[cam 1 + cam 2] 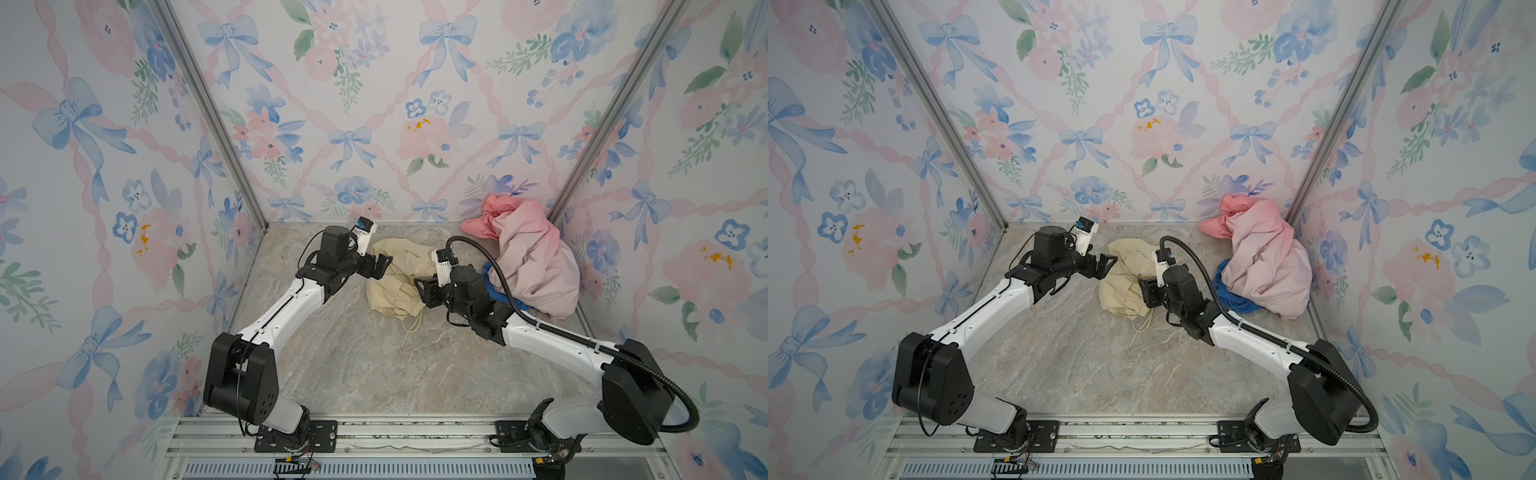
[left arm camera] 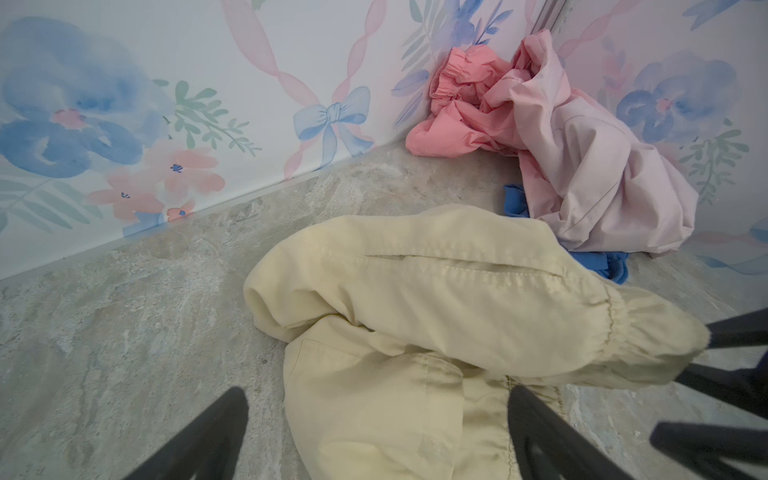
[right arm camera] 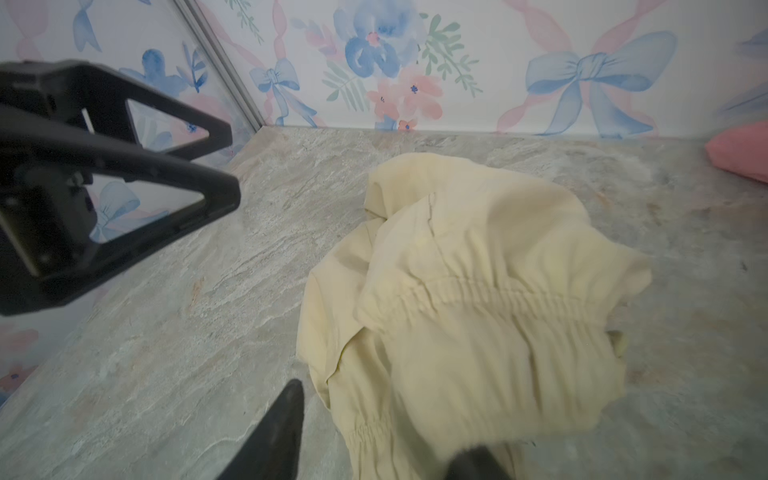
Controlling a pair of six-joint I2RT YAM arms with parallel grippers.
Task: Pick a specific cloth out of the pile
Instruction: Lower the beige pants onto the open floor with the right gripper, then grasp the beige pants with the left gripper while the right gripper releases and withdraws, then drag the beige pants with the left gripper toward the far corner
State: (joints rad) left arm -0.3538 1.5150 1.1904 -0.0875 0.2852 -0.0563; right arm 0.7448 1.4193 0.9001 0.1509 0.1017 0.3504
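Observation:
I will move my left gripper in from the cloth's edge next, tip it down and lower it onto the cloth's bunched middle (image 1: 405, 280) (image 2: 436, 320) to close. The raised folds give it fabric to pinch.
The cloth (image 1: 395, 274) (image 1: 1125, 276), cream-yellow with a gathered edge, lies crumpled on the table between both grippers, apart from the pile (image 1: 536, 266) (image 1: 1266, 266) in the back right corner. Its thin drawstring (image 1: 413, 324) trails toward the front. My left gripper (image 1: 384, 266) (image 2: 376, 399) stands open at the cloth's left edge, one finger over the fabric. My right gripper (image 1: 424, 293) (image 3: 384, 419) is open at the cloth's right side. In the right wrist view the cloth (image 3: 478, 291) looks blurred and drapes over one finger.
The pile holds a large pale pink garment (image 2: 602, 183), a coral pink one (image 1: 494, 216) behind it and a bright blue one (image 1: 503, 297) under its front edge, near my right wrist. Flowered walls close in the back and both sides. Marble table (image 1: 374, 365) stretches to the front.

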